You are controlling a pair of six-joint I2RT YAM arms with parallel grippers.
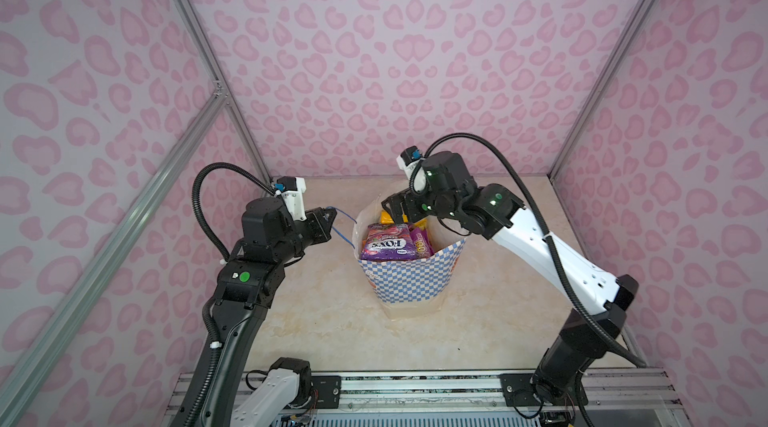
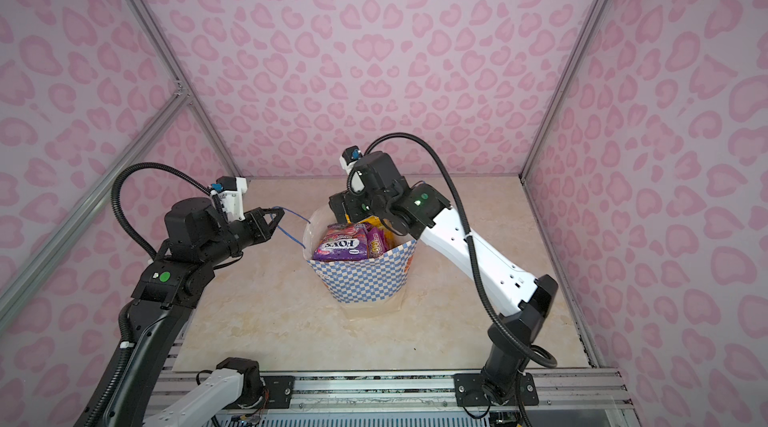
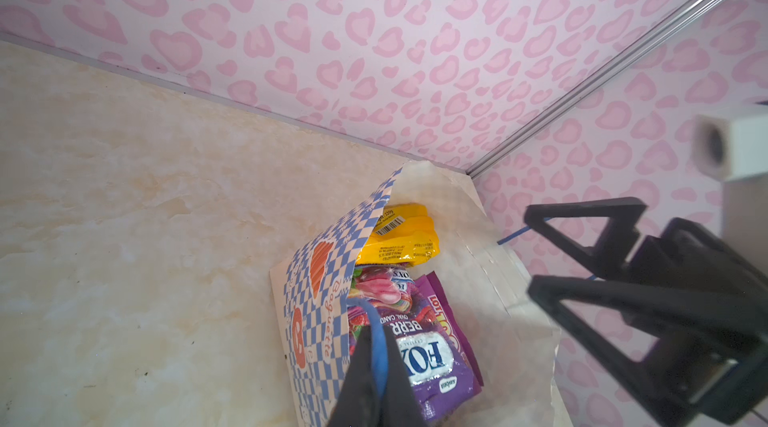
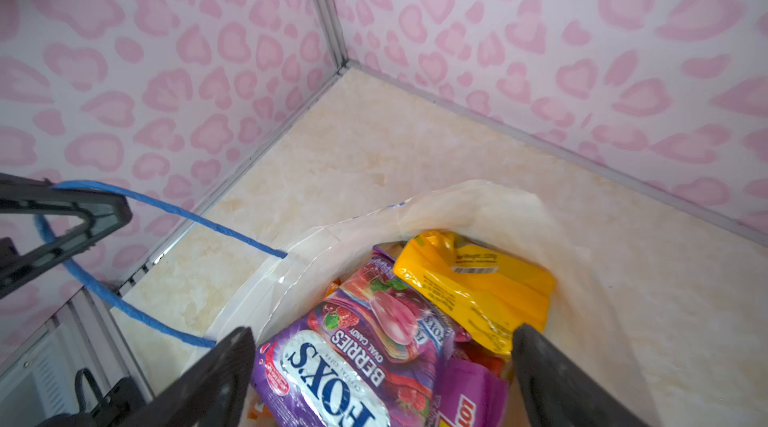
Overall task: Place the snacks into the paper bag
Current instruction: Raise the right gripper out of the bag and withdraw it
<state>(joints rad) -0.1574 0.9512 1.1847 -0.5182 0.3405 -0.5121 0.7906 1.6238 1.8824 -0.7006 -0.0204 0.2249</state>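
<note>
Because the blue cord handle stretches out sideways, I will raise my left gripper toward the bag's nearest rim [image 1: 356, 235] [image 3: 349, 287], which stands just beside it, and release the handle.
The blue-and-white checkered paper bag [image 1: 409, 283] [image 2: 361, 279] stands upright mid-table with its mouth open. Inside lie snacks: a purple Fox's packet [image 1: 384, 244] [image 4: 332, 362] on top, a second purple packet [image 1: 419, 244] beside it and a yellow packet [image 3: 399, 238] [image 4: 478, 283] at the far side. My left gripper [image 1: 331, 217] [image 3: 376, 342] is shut on the bag's blue cord handle [image 2: 297, 223] [image 4: 166, 209], drawing it out to the left of the bag. My right gripper [image 1: 392, 204] [image 4: 382, 333] hangs open just over the bag's mouth, nothing between its fingers.
Pink patterned walls close in the beige marble-look table [image 1: 332, 321] at the back and both sides. A metal rail [image 1: 415, 387] carrying the arm bases runs along the front edge. No loose packets show on the table around the bag.
</note>
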